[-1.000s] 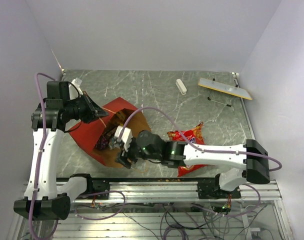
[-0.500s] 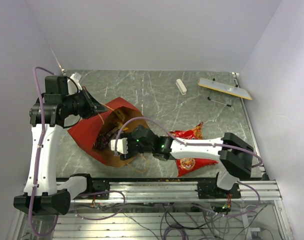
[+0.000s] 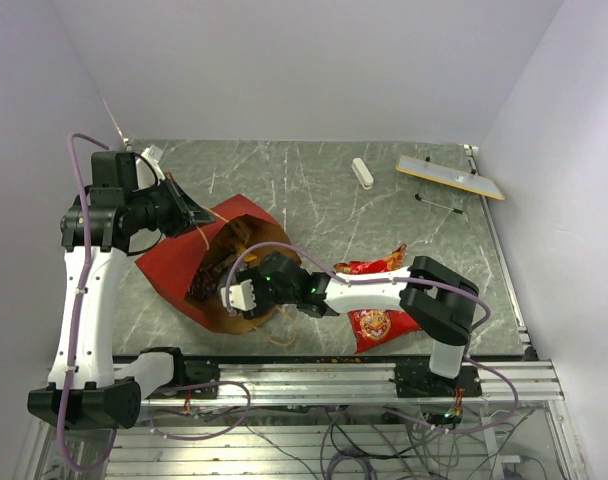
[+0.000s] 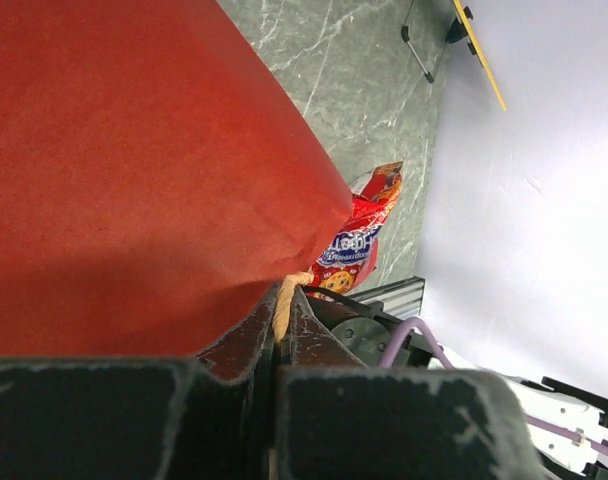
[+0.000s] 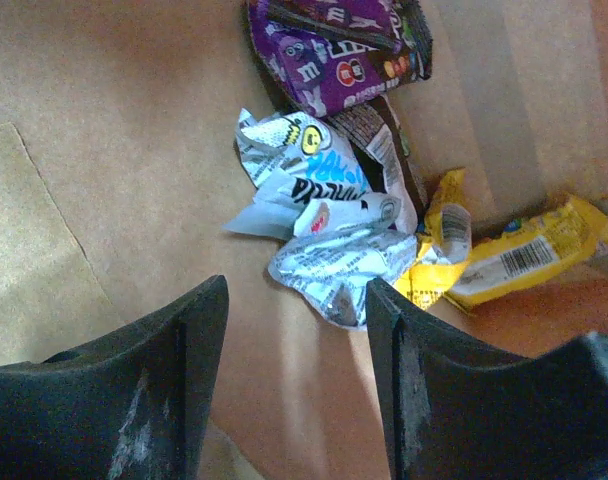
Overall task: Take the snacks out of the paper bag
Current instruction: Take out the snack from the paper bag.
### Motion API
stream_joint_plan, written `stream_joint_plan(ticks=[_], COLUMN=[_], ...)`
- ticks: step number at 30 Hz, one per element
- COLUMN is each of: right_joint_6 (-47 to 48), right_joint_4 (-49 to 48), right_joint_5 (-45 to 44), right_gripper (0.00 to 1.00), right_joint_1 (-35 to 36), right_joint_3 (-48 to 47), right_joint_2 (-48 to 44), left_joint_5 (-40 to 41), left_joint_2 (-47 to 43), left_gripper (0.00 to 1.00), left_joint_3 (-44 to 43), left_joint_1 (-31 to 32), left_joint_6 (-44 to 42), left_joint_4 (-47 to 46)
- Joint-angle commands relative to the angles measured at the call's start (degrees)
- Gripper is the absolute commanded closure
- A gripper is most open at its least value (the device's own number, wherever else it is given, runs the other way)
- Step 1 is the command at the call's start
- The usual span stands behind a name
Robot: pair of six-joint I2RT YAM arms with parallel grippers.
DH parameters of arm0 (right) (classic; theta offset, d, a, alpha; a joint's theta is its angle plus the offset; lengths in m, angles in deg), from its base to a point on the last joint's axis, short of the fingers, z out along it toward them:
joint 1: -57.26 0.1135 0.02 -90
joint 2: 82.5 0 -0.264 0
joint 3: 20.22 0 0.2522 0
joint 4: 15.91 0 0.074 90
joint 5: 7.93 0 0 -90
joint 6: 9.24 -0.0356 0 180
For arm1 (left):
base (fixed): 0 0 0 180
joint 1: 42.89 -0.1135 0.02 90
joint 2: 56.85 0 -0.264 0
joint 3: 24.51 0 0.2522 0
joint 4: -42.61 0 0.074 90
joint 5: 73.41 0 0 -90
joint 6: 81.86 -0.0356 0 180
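Note:
My right gripper needs to move deeper into the bag, onto the near end of the silver wrapper [image 5: 341, 278].
The paper bag [image 3: 174, 268] lies on its side, red outside, brown inside, mouth facing right. My left gripper [image 3: 192, 214] is shut on its tan handle [image 4: 283, 294] and holds the upper wall [image 4: 134, 170] up. My right gripper [image 3: 236, 294] is inside the bag mouth, open and empty [image 5: 296, 300]. Just beyond its fingertips lies a silver wrapper [image 5: 329, 250], with a purple pack [image 5: 334, 50] and yellow bars [image 5: 529, 255] farther in. The red chip bag [image 3: 376, 322] lies on the table right of the paper bag, and shows in the left wrist view [image 4: 356, 245].
A small white oblong block [image 3: 361, 172] and a flat grey strip with a yellow edge [image 3: 450, 177] lie at the back right, with a thin black rod [image 3: 439, 204] near them. The metal rail [image 3: 314, 375] runs along the near edge. Walls close in on both sides.
My right gripper has moved left, deeper into the bag mouth, and its arm has folded closer. My left gripper keeps holding the handle in about the same place.

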Motion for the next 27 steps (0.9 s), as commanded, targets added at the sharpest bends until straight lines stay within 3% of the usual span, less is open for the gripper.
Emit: stream_joint_plan(ticks=[1,16,19,27], right_joint_6=[3.4,3.9,3.4,-2.9], right_joint_4=[-3.0,-10.5,-11.7,-18.6], right_joint_5=[1.0,5.4,5.3,2.9], right_gripper=[0.43,0.41,0.48,0.78], right_joint_1=[-0.2,-3.7,-4.0,-4.8], right_joint_3=[-0.4,-4.0,-4.6,-3.0], right_joint_2=[2.9,10.1,12.0,10.8], left_joint_5=[0.4,0.7,0.8,0.9], left_joint_2=[-0.8,-2.1,-2.2,-2.0], left_gripper=[0.93,0.93,0.93,0.93], left_joint_3=[-0.4,-0.5,-0.9,-2.3], left_joint_1=[0.2,0.2,0.2,0.1], left_joint_6=[0.8,3.4,3.6,3.8], left_joint_4=[-1.7,-1.0,-0.5,-0.5])
